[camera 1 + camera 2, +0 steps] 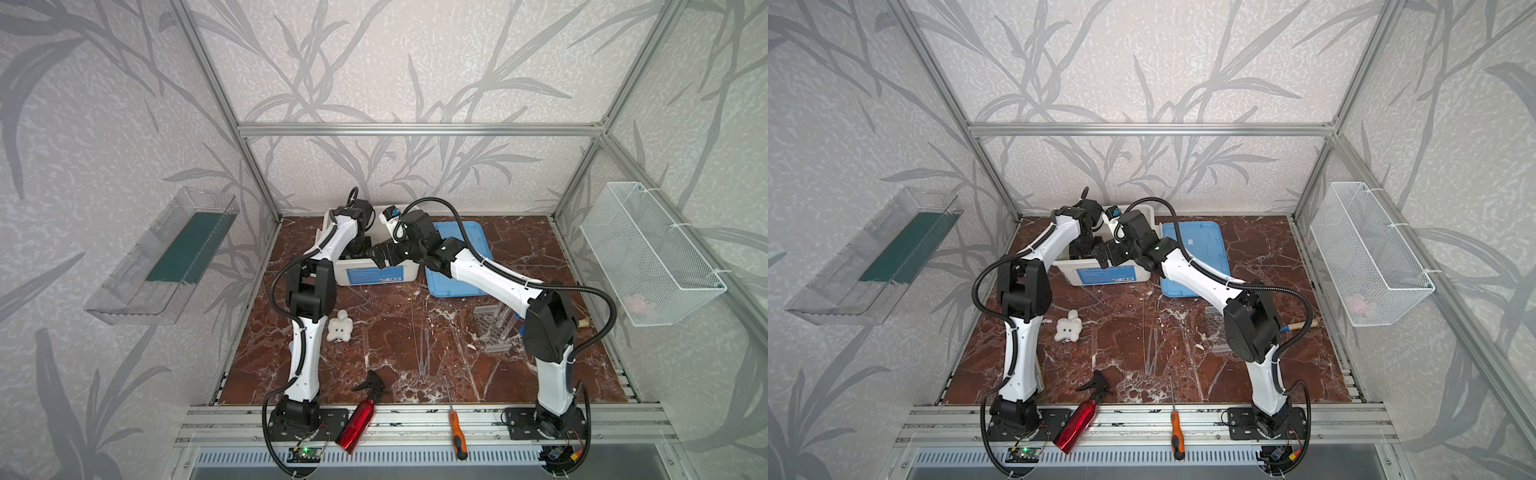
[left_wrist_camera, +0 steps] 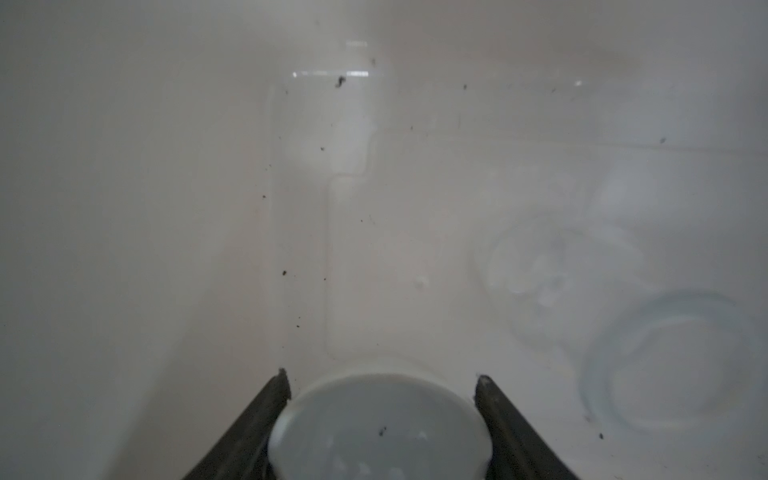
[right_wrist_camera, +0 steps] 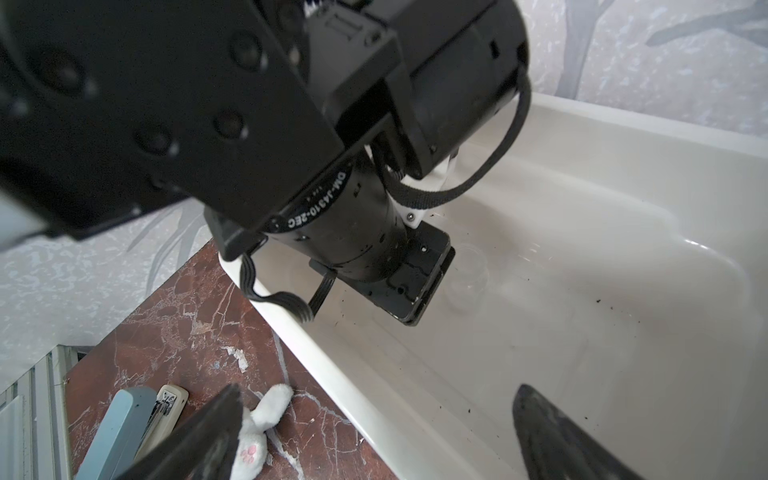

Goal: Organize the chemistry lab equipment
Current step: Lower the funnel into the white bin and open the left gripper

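I will next lower the white dish onto the bottom of the bin with my left gripper and release it there, because the bottom of the bin is bare apart from the small clear jar [image 2: 623, 316].
My left gripper [image 2: 381, 376] reaches down into the white bin [image 1: 374, 276] and is shut on the small white round dish [image 2: 380, 424], one finger against each side of it. A small clear jar [image 2: 623, 316] rests on the bin floor beside it, also visible in the right wrist view [image 3: 465, 278]. My right gripper [image 3: 376, 415] hangs open over the bin's front rim with nothing between its fingers. The clear perforated rack [image 1: 494, 328] with clear tubes [image 1: 505, 318] stands at the right, partly behind the right arm. Thin droppers [image 1: 424, 349] and a thin rod [image 1: 413, 328] lie mid-table.
A blue lid [image 1: 457, 257] lies right of the bin. A white plush toy [image 1: 339, 327] sits near the left arm, with a stapler [image 3: 124, 428] close by. A red spray bottle [image 1: 357, 419] and an orange-handled screwdriver [image 1: 456, 428] lie at the front edge. A wire basket [image 1: 648, 253] hangs right, a clear shelf [image 1: 162, 257] left.
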